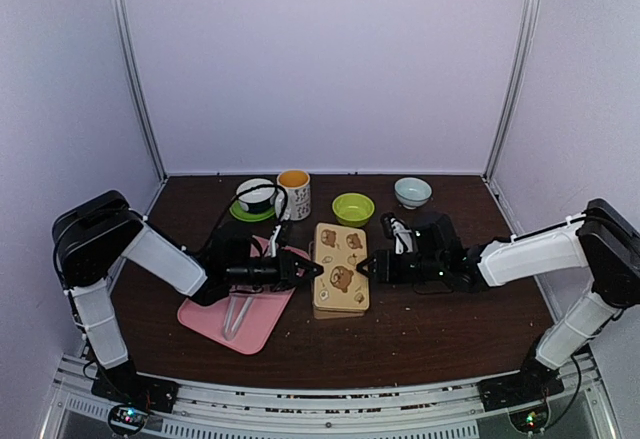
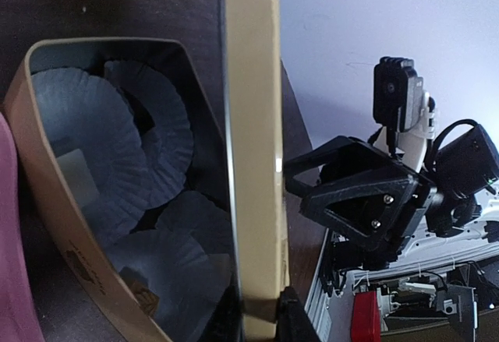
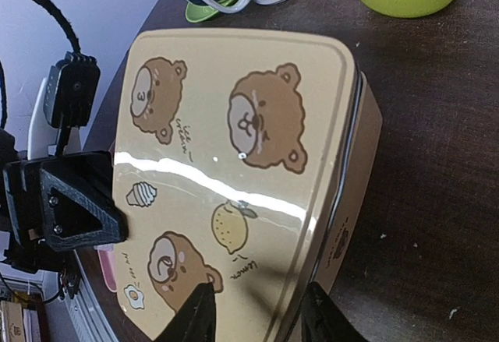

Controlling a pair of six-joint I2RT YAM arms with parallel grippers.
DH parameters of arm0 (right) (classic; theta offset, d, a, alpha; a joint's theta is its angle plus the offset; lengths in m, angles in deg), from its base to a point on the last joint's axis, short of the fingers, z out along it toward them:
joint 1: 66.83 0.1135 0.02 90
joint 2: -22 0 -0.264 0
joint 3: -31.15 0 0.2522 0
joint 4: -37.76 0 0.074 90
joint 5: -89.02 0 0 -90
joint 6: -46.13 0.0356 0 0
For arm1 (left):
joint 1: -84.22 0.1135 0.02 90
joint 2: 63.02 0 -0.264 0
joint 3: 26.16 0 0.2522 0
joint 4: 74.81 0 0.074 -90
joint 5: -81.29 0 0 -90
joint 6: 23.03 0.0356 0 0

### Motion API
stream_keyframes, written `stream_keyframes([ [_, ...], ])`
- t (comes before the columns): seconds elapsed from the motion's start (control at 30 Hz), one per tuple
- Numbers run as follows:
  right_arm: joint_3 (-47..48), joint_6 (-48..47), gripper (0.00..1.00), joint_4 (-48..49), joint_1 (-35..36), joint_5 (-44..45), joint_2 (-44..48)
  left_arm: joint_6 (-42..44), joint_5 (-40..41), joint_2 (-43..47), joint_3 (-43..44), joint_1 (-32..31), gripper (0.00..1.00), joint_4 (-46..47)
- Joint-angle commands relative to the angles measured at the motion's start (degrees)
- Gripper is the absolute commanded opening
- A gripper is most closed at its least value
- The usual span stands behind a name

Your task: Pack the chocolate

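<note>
The lid's edge is lifted off the base's rim by the pink board (image 2: pixel 127 298), so my left gripper will lower the lid toward that rim next, then open.
The bear-printed tin (image 1: pixel 340 269) stands mid-table. In the left wrist view its lid (image 2: pixel 251 124) shows edge-on, lifted on my side, and my left gripper (image 2: pixel 261 317) is shut on the lid's rim. Inside the base lie several blue-grey paper cups (image 2: pixel 86 132). One cup near the front holds a small brown chocolate (image 2: pixel 140 299); a pale lump (image 2: pixel 76 177) lies in another. My right gripper (image 3: pixel 261 311) is at the tin's opposite side. One finger (image 3: pixel 199 315) is on the lid's top and the other (image 3: pixel 323 315) against the base wall, closed on the tin.
A pink board (image 1: pixel 215 324) with long pale tongs (image 1: pixel 237 314) lies left of the tin under my left arm. Behind the tin stand a striped cup on a green saucer (image 1: pixel 257 196), a mug (image 1: pixel 294 194), a green bowl (image 1: pixel 352 207) and a pale bowl (image 1: pixel 412 192).
</note>
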Motion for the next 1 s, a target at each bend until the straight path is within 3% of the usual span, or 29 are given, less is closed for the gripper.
stream_keyframes([
  [0.0,1.50,-0.72,0.37,2.27,-0.37,-0.86,-1.61,-0.94,1.68,-1.51,1.49,-0.73,0.14,3.06],
  [0.67,6.20,-4.18,0.39,-1.82,-0.78,-1.34,-5.48,0.07,6.10,-1.22,1.47,-0.84,0.16,-2.13],
  [0.97,8.27,-4.69,0.39,-3.12,-0.79,-1.98,-7.99,0.59,8.24,-0.97,0.82,-0.76,0.27,-3.47],
])
